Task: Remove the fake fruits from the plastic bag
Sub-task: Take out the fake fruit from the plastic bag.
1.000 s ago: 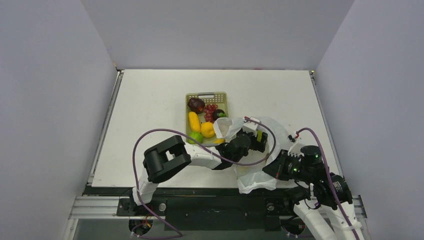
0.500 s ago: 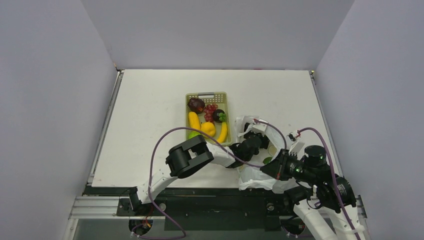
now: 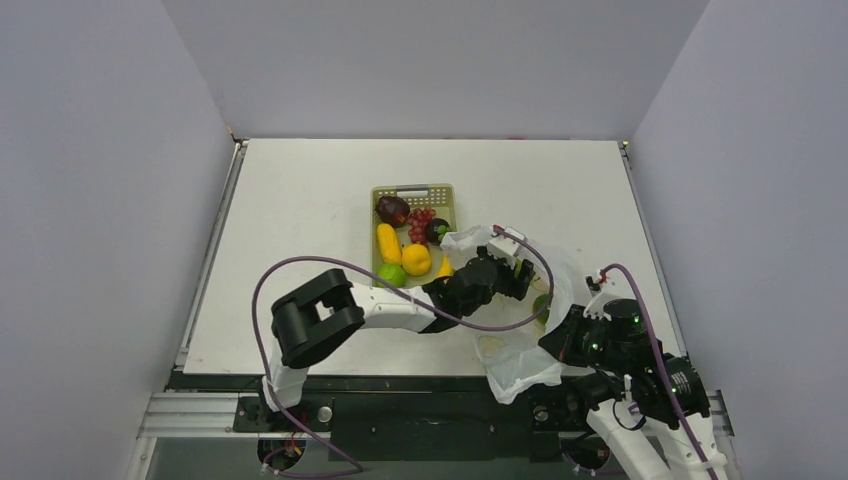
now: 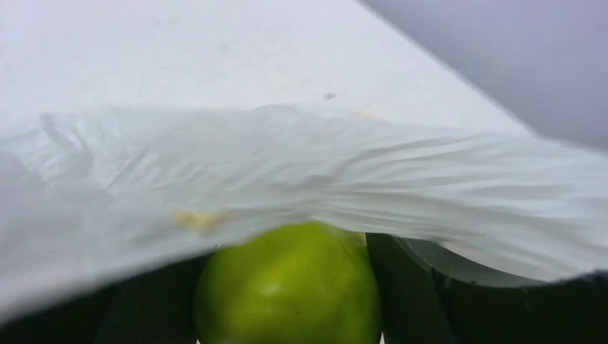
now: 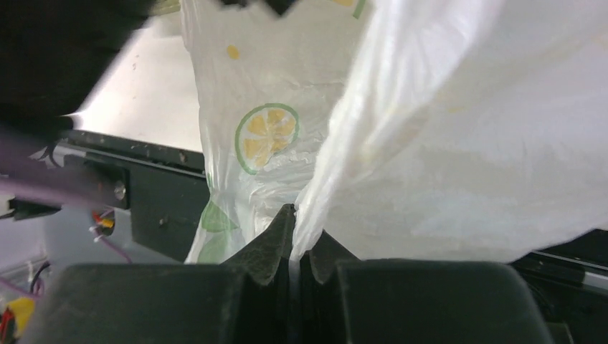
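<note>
The basket already has fruits in it. I will move my left gripper to the left in the top view, then down, to let go into the basket's near end (image 3: 416, 280).
The white plastic bag (image 3: 520, 365) with lemon prints lies crumpled at the near right of the table. My left gripper (image 3: 527, 280) reaches into its mouth. In the left wrist view it (image 4: 287, 301) is shut on a green round fruit (image 4: 287, 279), and bag film (image 4: 323, 165) drapes over the top of the fruit. My right gripper (image 3: 562, 335) is shut on a fold of the bag (image 5: 459, 143), its jaws (image 5: 296, 226) pinching the film and holding it up. Another green fruit inside the bag is in view.
A yellow-green slotted basket (image 3: 413, 190) stands just left of the bag. It holds a dark maroon fruit (image 3: 392, 209), red grapes (image 3: 421, 222), a green fruit (image 3: 392, 273) and several yellow ones. A bag handle (image 3: 460, 240) lies against its right side. The table's near edge runs close below the bag.
My left arm has risen slightly. The bag is stretched further, and its handle now rests by the basket. My right gripper has shifted slightly nearer.
</note>
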